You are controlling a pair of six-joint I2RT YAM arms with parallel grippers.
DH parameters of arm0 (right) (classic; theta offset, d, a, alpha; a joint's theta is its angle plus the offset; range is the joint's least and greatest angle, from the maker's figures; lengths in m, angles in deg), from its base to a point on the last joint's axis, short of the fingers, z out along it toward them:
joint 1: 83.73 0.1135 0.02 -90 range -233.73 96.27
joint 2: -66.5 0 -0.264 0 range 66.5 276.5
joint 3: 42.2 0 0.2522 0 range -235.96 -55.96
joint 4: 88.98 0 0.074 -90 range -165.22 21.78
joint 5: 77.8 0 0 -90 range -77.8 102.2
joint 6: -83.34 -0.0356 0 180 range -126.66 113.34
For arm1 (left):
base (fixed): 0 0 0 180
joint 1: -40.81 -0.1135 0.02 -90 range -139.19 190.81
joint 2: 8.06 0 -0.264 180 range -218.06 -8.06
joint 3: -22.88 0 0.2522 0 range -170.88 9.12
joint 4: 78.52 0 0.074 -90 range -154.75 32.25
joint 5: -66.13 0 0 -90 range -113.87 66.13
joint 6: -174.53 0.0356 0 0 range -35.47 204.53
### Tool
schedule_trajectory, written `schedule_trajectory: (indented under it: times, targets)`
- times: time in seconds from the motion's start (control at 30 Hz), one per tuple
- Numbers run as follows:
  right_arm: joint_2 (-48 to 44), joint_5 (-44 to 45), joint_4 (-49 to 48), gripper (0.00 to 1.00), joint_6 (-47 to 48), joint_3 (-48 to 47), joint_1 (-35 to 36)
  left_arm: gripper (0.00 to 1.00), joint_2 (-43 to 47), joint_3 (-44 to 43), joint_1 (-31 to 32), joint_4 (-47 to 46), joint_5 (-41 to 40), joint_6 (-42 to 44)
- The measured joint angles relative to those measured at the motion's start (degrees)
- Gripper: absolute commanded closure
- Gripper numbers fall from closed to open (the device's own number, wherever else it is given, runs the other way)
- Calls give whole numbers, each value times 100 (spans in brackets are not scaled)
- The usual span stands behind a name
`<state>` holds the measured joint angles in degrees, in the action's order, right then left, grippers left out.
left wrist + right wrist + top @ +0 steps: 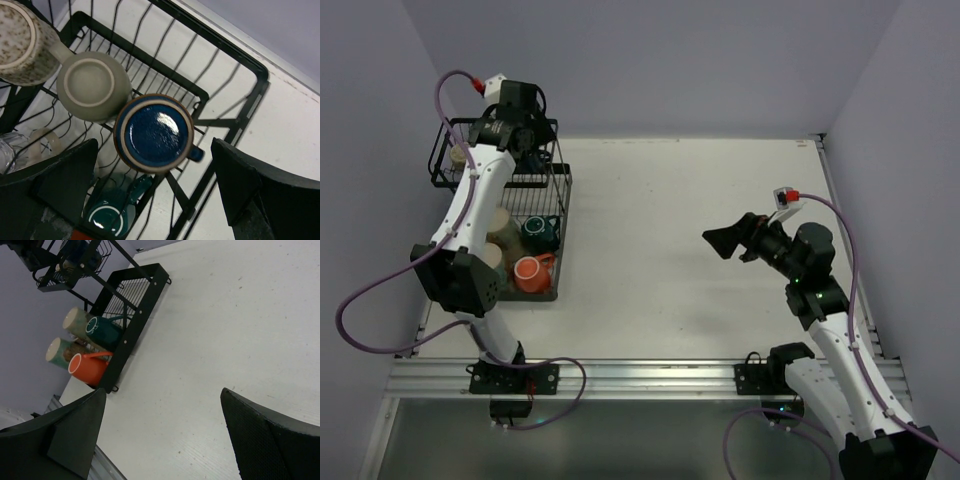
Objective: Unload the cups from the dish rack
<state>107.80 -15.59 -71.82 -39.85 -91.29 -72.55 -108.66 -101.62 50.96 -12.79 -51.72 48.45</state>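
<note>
My left gripper moves down a little onto the sides of the upside-down dark blue cup (155, 132) next and closes, as its open fingers already straddle it.
The black wire dish rack (563, 215) stands at the table's far left. My left gripper (527, 140) hovers open and empty over its raised basket. In the left wrist view the gripper (155, 185) is just above an upside-down dark blue cup (155, 132), with a grey-olive cup (92, 85) and a speckled cream mug (20, 42) beside it. A dark teal cup (110, 217) lies below in the lower tray. An orange-red cup (530, 272) and the teal cup (538, 232) lie in that tray, with beige cups (57, 350) beside them. My right gripper (725, 240) is open and empty above the table.
The rack's wire rim (235, 52) borders the basket close to the blue cup. Purple-grey walls enclose the table at the back and sides. A metal rail (640, 375) runs along the near edge. In the right wrist view the rack (142, 305) is far from the gripper (165, 435).
</note>
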Motion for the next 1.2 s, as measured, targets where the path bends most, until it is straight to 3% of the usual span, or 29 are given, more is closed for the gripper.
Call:
schedule_trajectory:
  times: [0.27,0.57,0.67,0.7,0.9,1.2]
  targets:
    - [111,28,0,1,26,0,142,8,-269,-2,-37,-63,-52,-33]
    - [260,146,2,1,46,0,205,23,-313,0,-35,-94,-79,-31]
    - [310,177,7,1,63,0,205,32,-310,46,-33,-107,-90,-33]
    - [326,186,9,1,68,0,205,40,-310,76,-33,-133,-101,-28]
    - [345,278,20,1,76,0,221,66,-280,96,-26,-153,-105,13]
    - [413,278,22,1,81,0,227,78,-153,96,-26,-149,-79,153]
